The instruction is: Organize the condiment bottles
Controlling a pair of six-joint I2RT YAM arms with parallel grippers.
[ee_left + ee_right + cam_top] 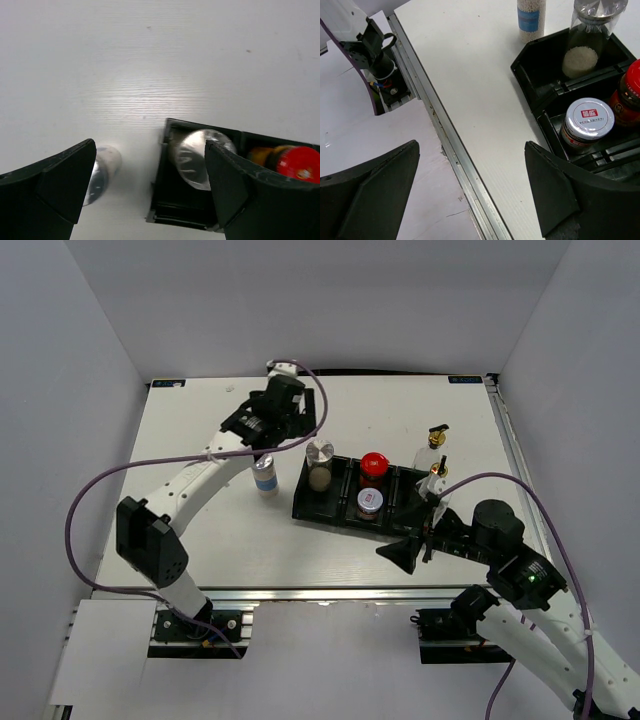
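Observation:
My left gripper will move away from the tray and go down around the shaker's silver lid, because the blue-labelled shaker (pixel 265 476) is still standing outside the tray (pixel 306 502).
The black tray (pixel 306 502) holds a silver-lidded shaker (pixel 320 462) in its left compartment. A red-capped jar (pixel 373 468) and a short silver-lidded jar (pixel 369 502) share the middle one, and a gold-spouted glass bottle (pixel 436 486) stands at the right end. A second glass bottle (pixel 434 445) is in the tray's right compartment too. A blue-labelled shaker (pixel 265 476) stands left of the tray. My left gripper (pixel 290 430) hangs open above the gap between that shaker (pixel 102 172) and the tray's shaker (pixel 200 157). My right gripper (pixel 415 545) is open and empty near the front edge.
The right wrist view shows the table's metal front rail (pixel 455 155) and the left arm's base (pixel 370 45) beyond it. White walls enclose the table on three sides. Purple cables loop over both arms.

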